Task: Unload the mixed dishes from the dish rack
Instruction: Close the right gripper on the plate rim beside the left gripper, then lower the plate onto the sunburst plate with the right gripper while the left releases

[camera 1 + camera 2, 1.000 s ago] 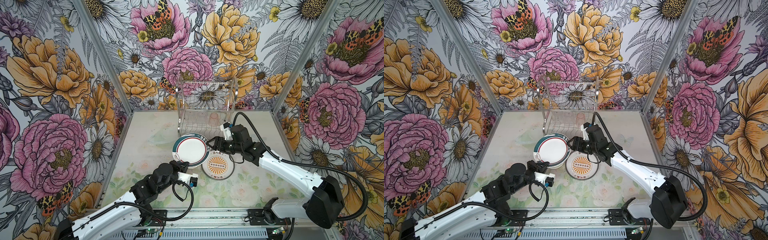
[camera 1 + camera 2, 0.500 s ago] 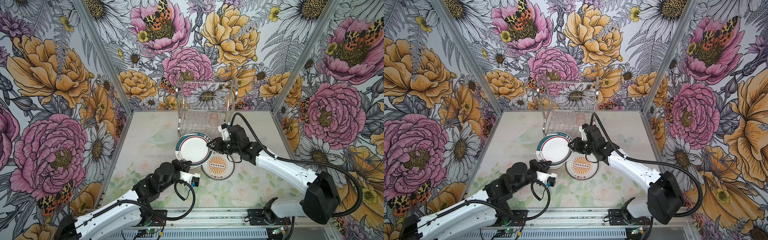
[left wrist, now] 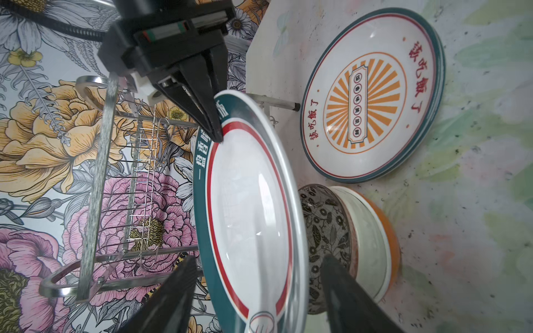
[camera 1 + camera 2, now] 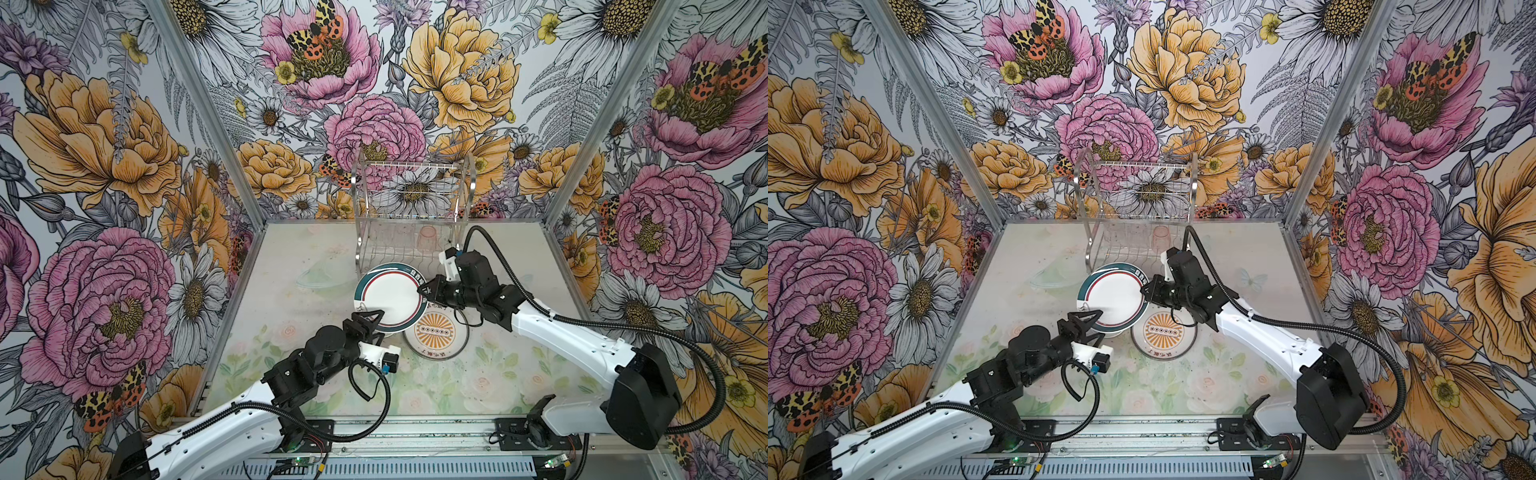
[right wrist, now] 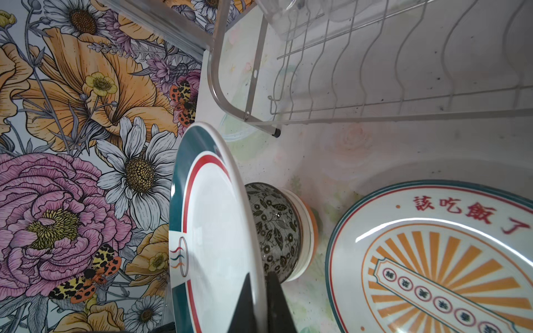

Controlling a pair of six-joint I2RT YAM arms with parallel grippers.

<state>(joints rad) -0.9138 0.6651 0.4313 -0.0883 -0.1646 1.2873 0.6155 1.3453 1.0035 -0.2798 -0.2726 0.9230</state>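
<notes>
The orange sunburst plate [image 4: 435,334] [image 5: 447,285] is below and back of my right gripper, so my gripper will next move back and down and release the teal-rimmed plate on top of it.
A teal-rimmed plate [image 4: 390,297] [image 4: 1115,297] hangs roughly level just above a stack of bowls [image 3: 346,239] [image 5: 277,227]; whether it touches the top leaf-patterned bowl I cannot tell. My right gripper [image 4: 424,291] [image 5: 259,291] is shut on the plate's right rim. My left gripper [image 4: 370,320] [image 3: 256,258] is open, its fingers straddling the plate's near-left rim without gripping. An orange sunburst plate [image 4: 435,334] [image 3: 372,95] lies flat on the table to the right. Behind stands the chrome dish rack [image 4: 411,216] [image 4: 1133,216] with a pinkish cup [image 4: 428,237] on its lower shelf.
A pale green print marks the tablecloth left of the rack. A clear cup [image 5: 288,17] shows in the rack. Floral walls [image 4: 124,208] close in the left, back and right sides. The rack's front foot [image 5: 277,132] stands close behind the held plate.
The left gripper has opened and let go of the teal-rimmed plate. The right gripper has shut on the plate's right rim. The plate has shifted slightly right and back.
</notes>
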